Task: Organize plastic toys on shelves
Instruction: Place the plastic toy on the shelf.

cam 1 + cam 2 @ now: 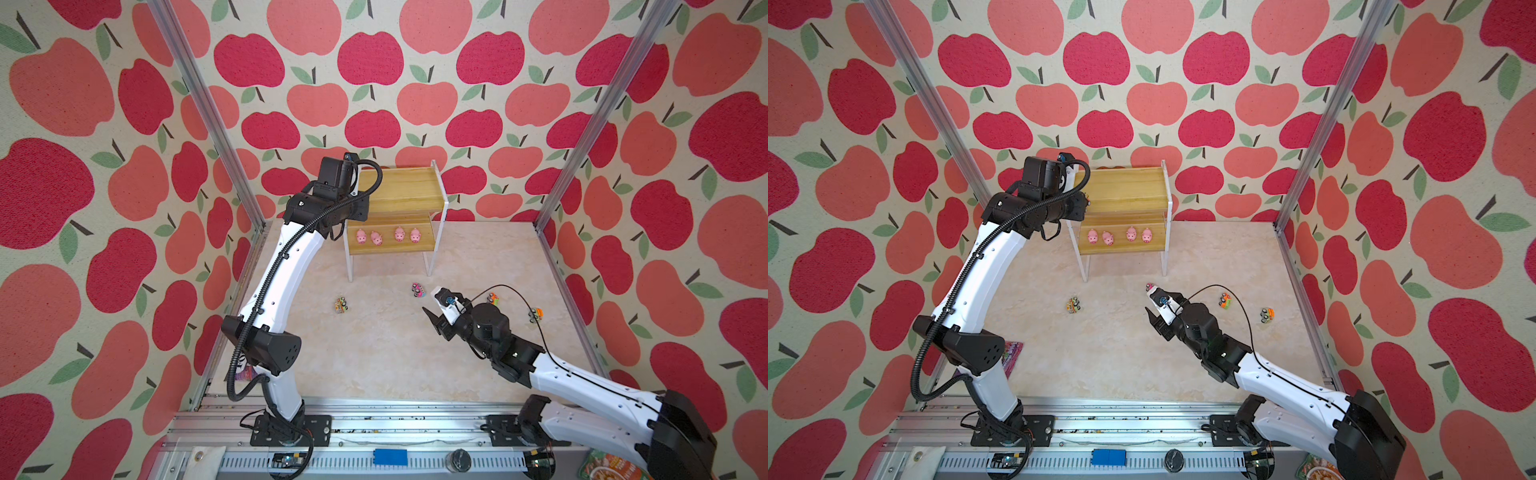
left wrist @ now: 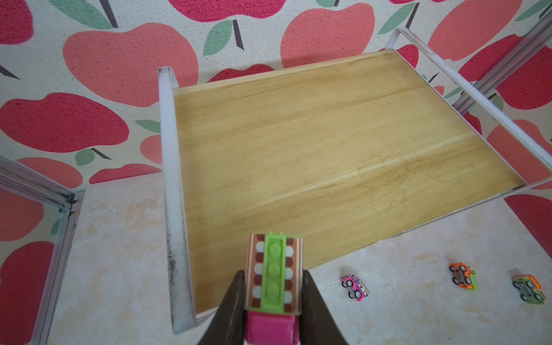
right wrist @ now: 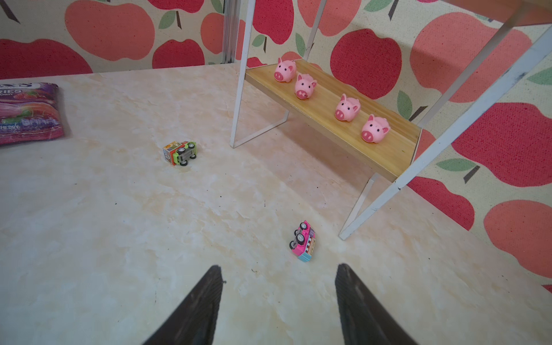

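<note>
The robot will move its left gripper down and outward beside the white bar and let go of the truck, because the top board's bare front corner is below and outward of it.
My left gripper is shut on a toy truck with a pink cab and a green strip on top. It holds the truck over the front left corner of the shelves' top board; that board is bare. Several pink pigs stand in a row on the lower board. My right gripper is open and empty, low over the floor just short of a pink truck lying on its side. A yellow-green truck lies left of it. Two orange-green trucks lie to the right.
A purple snack packet lies at the left edge of the floor, partly under the left arm. A green pouch sits outside the front rail. Aluminium posts and apple-print walls enclose the floor. The shelves' white legs stand near the pink truck.
</note>
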Robot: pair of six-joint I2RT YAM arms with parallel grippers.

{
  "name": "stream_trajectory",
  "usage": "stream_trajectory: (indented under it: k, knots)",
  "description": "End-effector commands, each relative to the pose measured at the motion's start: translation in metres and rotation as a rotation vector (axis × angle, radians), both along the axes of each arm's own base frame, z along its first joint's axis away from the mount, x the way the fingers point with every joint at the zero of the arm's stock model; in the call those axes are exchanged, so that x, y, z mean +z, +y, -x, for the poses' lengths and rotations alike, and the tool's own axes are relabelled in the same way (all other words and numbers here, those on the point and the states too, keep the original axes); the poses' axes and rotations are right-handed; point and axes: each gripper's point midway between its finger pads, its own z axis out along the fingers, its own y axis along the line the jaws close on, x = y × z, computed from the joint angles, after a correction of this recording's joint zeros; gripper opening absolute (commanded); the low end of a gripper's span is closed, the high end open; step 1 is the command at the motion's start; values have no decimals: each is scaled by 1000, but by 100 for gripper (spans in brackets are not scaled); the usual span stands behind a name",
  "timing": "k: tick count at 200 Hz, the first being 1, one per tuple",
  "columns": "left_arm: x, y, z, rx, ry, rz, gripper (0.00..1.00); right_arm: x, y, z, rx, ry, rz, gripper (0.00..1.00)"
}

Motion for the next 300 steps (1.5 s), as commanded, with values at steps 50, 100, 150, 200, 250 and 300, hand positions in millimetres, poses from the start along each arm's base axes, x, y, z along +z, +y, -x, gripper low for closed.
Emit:
stream_trajectory:
  k: [50,100,150,200,250,300]
  knots:
    - [-2,14,-22,92,34,-3,27,19,1,2,13,-51,2,64]
    - [-9,16,-28,132,52,9,29,20,0,4,17,-55,-5,64]
    - [-15,18,-31,154,60,1,32,19,-1,5,17,-55,-12,64]
    - [-16,18,-36,159,54,-4,39,20,0,6,22,-53,-15,64]
    - [8,17,-39,146,-18,9,62,21,0,5,20,-55,-13,65]
    - [50,11,-21,84,-115,61,92,13,6,3,31,-22,14,69]
